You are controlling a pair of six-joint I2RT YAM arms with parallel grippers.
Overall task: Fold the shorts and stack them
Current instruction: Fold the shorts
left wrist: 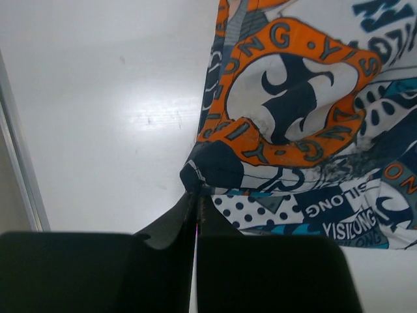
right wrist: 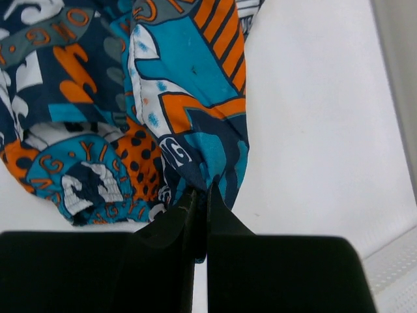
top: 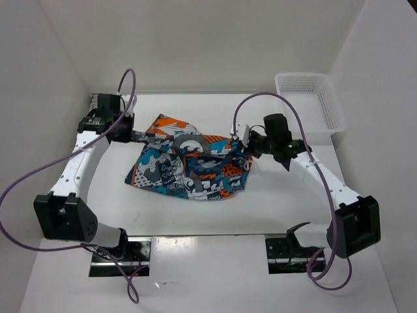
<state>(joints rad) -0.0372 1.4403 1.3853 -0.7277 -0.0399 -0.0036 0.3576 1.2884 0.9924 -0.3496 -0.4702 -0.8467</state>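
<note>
My right gripper moves back and down next and releases its corner over the table's bare near strip (top: 233,210), which lies below it toward my base.
The shorts (top: 189,166), printed in orange, teal, grey, white and black with bat logos, hang stretched between my two grippers above the white table, their lower part resting on it. My left gripper (top: 133,135) is shut on the shorts' left corner; the left wrist view shows the cloth (left wrist: 293,124) pinched at the fingertips (left wrist: 195,192). My right gripper (top: 246,149) is shut on the right corner; the right wrist view shows the cloth (right wrist: 182,117) pinched between the fingers (right wrist: 202,192).
A white mesh basket (top: 311,101) stands at the back right of the table. White walls close in the left, back and right sides. Purple cables loop over both arms.
</note>
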